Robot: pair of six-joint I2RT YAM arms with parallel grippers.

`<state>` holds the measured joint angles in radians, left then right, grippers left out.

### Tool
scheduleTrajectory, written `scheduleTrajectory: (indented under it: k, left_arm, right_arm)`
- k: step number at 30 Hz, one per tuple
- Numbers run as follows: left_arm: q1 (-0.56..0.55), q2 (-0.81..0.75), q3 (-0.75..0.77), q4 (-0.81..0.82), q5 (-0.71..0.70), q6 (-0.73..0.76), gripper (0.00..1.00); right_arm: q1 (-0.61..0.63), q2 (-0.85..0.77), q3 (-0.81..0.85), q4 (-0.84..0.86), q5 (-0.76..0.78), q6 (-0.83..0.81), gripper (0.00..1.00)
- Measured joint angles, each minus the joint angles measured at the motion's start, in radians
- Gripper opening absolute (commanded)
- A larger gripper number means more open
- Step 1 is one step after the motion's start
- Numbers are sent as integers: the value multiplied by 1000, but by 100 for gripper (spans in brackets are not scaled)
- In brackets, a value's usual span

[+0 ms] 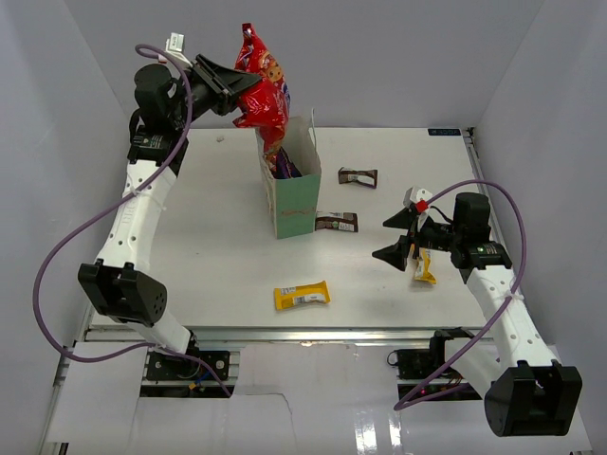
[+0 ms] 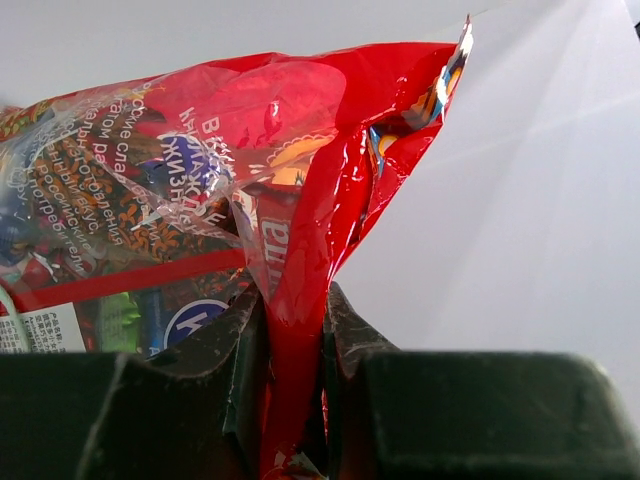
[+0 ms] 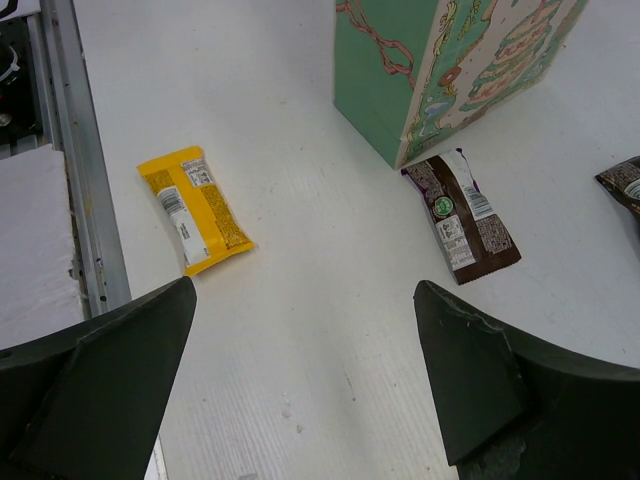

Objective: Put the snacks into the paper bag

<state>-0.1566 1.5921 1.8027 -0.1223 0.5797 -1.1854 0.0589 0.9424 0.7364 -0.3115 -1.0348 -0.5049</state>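
The left gripper needs to lower the red-orange packet [image 1: 263, 90] into the opening of the paper bag next and then release the packet's edge, since most of the packet still hangs above the bag's rim.
My left gripper [image 1: 235, 95] is shut on the edge of the red-orange packet [image 1: 263, 90], which hangs tilted over the open mouth of the mint-green paper bag [image 1: 296, 204], its lower end at the rim. In the left wrist view the packet [image 2: 300, 150] is pinched between the jaws of that gripper [image 2: 295, 330]. A dark blue bag [image 1: 284, 168] shows inside the paper bag. My right gripper [image 1: 398, 237] is open and empty above the table, as the right wrist view [image 3: 305, 290] shows. One yellow bar [image 1: 302, 297] [image 3: 195, 208] lies in front. Another yellow bar [image 1: 423, 268] lies under the right arm.
One dark brown bar [image 1: 337, 223] [image 3: 462, 215] lies against the paper bag's [image 3: 440, 70] right base. A second brown bar [image 1: 358, 176] [image 3: 625, 185] lies farther back. White enclosure walls stand left, right and behind. The metal rail [image 3: 85, 180] marks the table's near edge.
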Motion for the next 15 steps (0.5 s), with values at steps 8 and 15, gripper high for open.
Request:
scheduleTrajectory:
  k: [8,15]
  left_arm:
    - [0,5,-21,20,11,22,0]
    - [-1,3,-122,48,34,45,0]
  right_arm:
    - [-1,0,0,0,0,0,96]
    - [-1,0,0,0,0,0,95]
